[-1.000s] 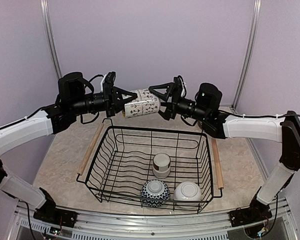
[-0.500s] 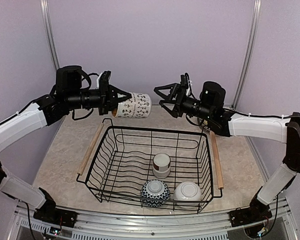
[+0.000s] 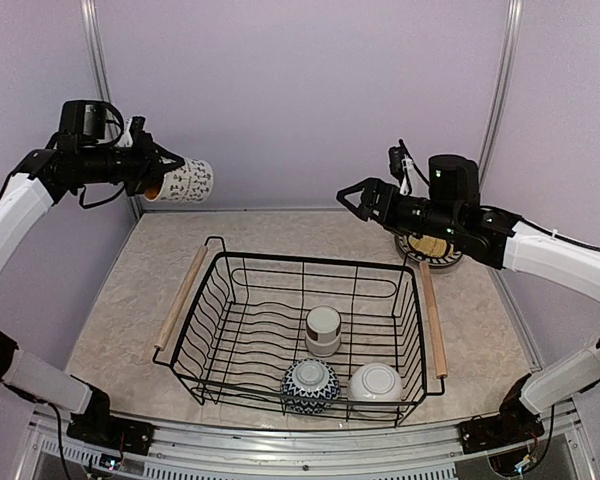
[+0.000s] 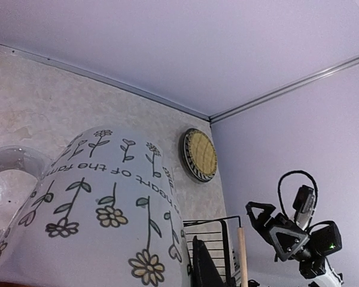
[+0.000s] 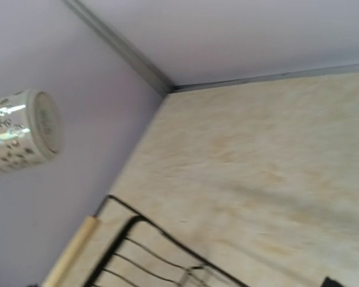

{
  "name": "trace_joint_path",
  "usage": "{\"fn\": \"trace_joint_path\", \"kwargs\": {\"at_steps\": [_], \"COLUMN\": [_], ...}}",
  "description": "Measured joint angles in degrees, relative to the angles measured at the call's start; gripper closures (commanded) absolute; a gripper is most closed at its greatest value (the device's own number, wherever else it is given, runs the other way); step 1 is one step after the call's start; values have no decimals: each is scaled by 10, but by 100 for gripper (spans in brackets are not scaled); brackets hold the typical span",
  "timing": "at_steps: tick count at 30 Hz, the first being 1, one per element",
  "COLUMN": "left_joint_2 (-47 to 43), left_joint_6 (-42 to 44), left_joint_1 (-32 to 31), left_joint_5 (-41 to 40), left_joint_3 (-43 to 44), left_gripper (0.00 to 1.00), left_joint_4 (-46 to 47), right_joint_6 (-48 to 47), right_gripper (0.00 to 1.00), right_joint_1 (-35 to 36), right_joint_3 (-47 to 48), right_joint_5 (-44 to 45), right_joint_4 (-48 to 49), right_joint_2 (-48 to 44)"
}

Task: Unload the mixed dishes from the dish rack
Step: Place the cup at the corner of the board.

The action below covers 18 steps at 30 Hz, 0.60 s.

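Bare tabletop (image 3: 146, 280) beside the rack's handle lies below, so my left gripper will lower the sideways cup, tilt it upright onto that clear spot and release its rim.
My left gripper (image 3: 154, 174) is raised at the far left and shut on the rim of the tall patterned cup (image 3: 183, 181), which lies sideways in the air. The cup (image 4: 102, 203) takes up the lower left of the left wrist view. My right gripper (image 3: 354, 201) hangs open and holds nothing above the back right of the dish rack (image 3: 310, 262). In the rack stand the white cup with brown band (image 3: 323, 330), the blue-patterned bowl (image 3: 310, 385) and the white bowl (image 3: 376, 383). The striped plate (image 4: 190, 168) with the yellow mat (image 4: 201, 152) lies on the table at the back right, partly hidden by the right arm in the top view.
The rack's wooden handles (image 3: 181, 297) (image 3: 434, 325) lie along its left and right sides. Purple walls close in the back and both sides, with metal posts (image 3: 98, 70) in the corners. Bare beige tabletop (image 3: 280, 232) shows behind the rack.
The left arm has swung left and up, carrying the cup away from the middle. The right gripper, which was at the cup's base, has drawn back to the right, open.
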Motion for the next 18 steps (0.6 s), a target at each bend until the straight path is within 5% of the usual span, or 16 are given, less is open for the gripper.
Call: {"fn": "trace_joint_path", "kwargs": {"at_steps": [10, 18], "left_joint_2": [98, 197], "left_joint_6": [109, 161], "left_joint_1": [72, 125], "left_joint_5": [-135, -190], "left_joint_3": [96, 99], "left_gripper": [100, 100], "left_joint_4": [-173, -217], "right_joint_6": [-80, -120], "right_gripper": [0, 0], "right_joint_1": [0, 0], "right_joint_3": [0, 10], "right_joint_5": [97, 122], "right_joint_4": [-96, -160], "right_joint_2": [-80, -72]}}
